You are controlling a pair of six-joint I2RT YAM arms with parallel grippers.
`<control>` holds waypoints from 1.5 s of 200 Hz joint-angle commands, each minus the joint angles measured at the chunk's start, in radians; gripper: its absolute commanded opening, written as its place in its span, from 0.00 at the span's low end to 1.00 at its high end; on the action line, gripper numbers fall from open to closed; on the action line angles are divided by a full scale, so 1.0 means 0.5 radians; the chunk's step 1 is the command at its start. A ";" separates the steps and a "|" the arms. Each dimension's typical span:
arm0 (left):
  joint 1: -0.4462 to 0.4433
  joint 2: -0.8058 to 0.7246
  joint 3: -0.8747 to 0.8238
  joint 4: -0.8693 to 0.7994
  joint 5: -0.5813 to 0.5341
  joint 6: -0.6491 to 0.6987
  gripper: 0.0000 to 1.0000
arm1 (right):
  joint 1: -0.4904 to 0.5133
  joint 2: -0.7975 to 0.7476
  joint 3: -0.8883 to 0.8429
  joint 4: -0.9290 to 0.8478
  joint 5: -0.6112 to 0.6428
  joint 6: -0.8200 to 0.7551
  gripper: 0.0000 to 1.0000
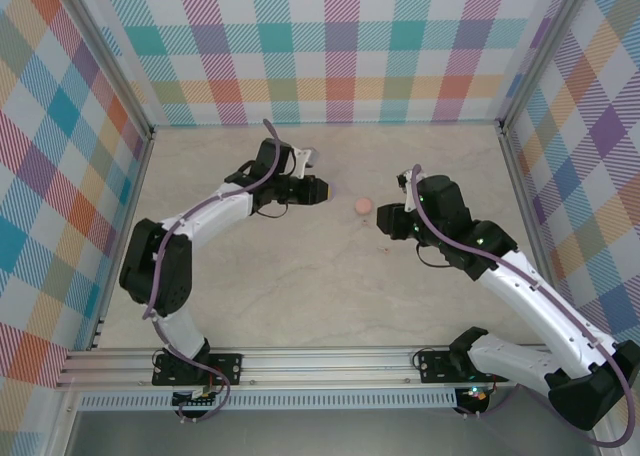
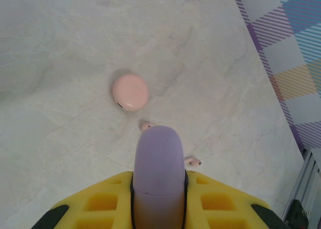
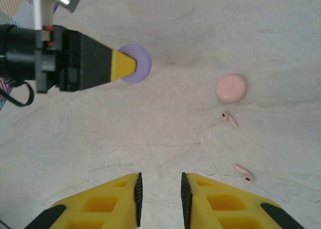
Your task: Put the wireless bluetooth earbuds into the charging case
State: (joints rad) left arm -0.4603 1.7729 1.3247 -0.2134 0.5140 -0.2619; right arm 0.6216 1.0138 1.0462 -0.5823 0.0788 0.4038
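I should next bring the purple charging case (image 2: 159, 158) down in my left gripper onto the bare marble (image 2: 90, 163) beside the pink case and let go of it, because that spot is clear of earbuds.
A purple charging case (image 2: 159, 158) stands on edge between yellow fingers, with my left gripper (image 2: 159, 181) shut on it well above the table. The same case (image 3: 138, 63) shows in the right wrist view at the tip of the left gripper (image 3: 123, 66). On the marble top lies a closed pink charging case (image 3: 231, 88), also seen from above (image 1: 362, 205). Two pale pink earbuds (image 3: 229, 119) (image 3: 244, 174) rest loose near it. My right gripper (image 3: 160, 184) hovers over bare table near the buds, open, with nothing between its fingers.
Plaid walls (image 1: 340, 46) close in the table (image 1: 300, 276) at the back and both sides. An aluminium rail (image 1: 320, 361) runs along the near edge. Bare marble stretches between the two arms and in front of the pink case.
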 commanded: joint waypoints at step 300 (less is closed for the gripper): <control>0.235 0.675 0.360 -0.305 -0.284 0.015 0.64 | 0.002 -0.058 -0.101 -0.130 0.081 0.017 0.31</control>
State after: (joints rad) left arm -0.3592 2.1674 1.5299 -0.3130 0.4885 -0.2901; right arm 0.6216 0.9852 1.0092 -0.6304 0.0917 0.4107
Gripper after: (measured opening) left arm 0.616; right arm 0.303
